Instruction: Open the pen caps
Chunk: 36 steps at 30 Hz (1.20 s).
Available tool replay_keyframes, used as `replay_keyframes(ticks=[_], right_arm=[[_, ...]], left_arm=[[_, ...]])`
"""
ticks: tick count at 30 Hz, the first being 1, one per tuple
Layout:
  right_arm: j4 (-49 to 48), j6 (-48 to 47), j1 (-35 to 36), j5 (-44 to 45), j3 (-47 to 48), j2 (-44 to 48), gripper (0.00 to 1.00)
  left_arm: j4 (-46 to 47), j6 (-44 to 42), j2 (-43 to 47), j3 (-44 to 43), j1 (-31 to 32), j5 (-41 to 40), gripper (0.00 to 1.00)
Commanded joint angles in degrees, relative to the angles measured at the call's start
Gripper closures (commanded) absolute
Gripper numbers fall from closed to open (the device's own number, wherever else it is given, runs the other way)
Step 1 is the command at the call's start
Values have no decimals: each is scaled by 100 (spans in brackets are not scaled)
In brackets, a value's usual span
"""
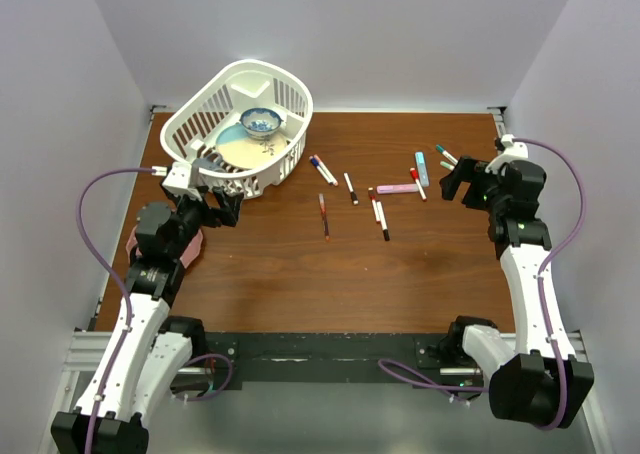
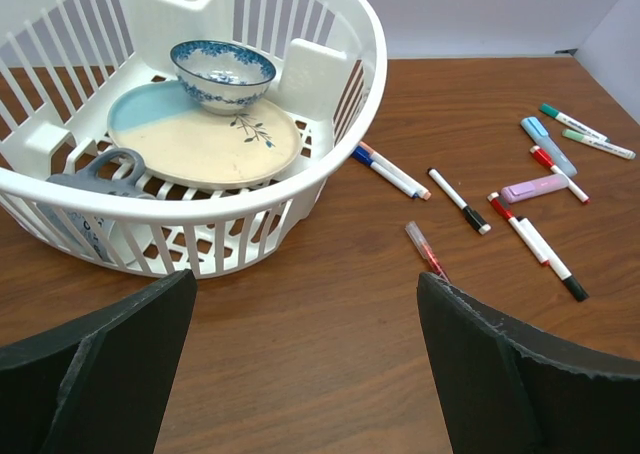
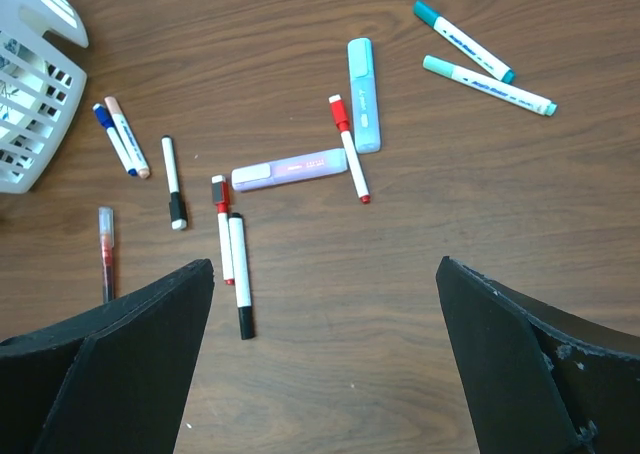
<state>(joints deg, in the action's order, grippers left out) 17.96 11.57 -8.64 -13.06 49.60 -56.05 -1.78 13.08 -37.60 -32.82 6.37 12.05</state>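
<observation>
I should next move my right gripper to the left in the top view and down onto the black-ended pen's near end, because that end sticks out past the red pen.
About ten pens lie scattered on the brown table right of centre, all with their pen caps on; I see no loose caps. From left to right there is a blue and peach pair, a clear red pen, a black-capped pen, a red and a black-ended pen, a pink one, a light-blue one and teal ones. They also show in the right wrist view, such as the pink pen and a teal cap. My left gripper is open and empty beside the basket. My right gripper is open and empty, just right of the pens.
A white slatted basket stands at the back left and holds a blue-patterned bowl, a plate and a grey item. White walls enclose the table on three sides.
</observation>
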Motion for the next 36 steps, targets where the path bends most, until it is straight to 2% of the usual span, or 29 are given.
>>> replay_keyframes(ticks=[1,4,8,9,12,14,17,20,21,22,27,31,32,36], right_arm=[[-292,-23,-23,-188,120,94,1],[-398,-303,-23,-565,-3,94,1],[-574,-822,-14,-1452,-284,138,1],[-591,-954,-14,-1924,-319,165,1],[-645,-1911,-14,-3084,-539,139,1],[-330,-2448,3,-3185,-505,112,1],[74,-2730,126,-2730,-251,-133,1],[671,-2976,748,-1764,136,-844,1],[787,-3072,1211,-1544,224,-1020,1],[832,-3091,1407,-994,312,-1335,1],[683,-2766,2533,522,523,-2250,1],[727,-2617,2938,1059,1032,-3024,10],[814,-2573,3052,1260,1129,-3391,15],[1122,-2467,3193,1464,1761,-4202,23]], left_arm=[[310,89,69,-40,-48,157,2],[327,89,78,-32,-48,192,2],[336,98,87,-32,-48,262,2],[328,98,87,-32,-48,271,2],[363,98,69,-32,-40,341,2],[371,98,60,-23,-48,394,2],[371,98,104,-14,-39,403,2],[398,107,104,-5,-40,429,2],[407,116,96,3,-39,455,2],[424,124,95,12,-39,473,2],[442,124,87,21,-31,491,2],[451,124,60,21,-31,491,2],[451,124,52,30,-31,491,2],[451,124,34,30,-31,491,2]])
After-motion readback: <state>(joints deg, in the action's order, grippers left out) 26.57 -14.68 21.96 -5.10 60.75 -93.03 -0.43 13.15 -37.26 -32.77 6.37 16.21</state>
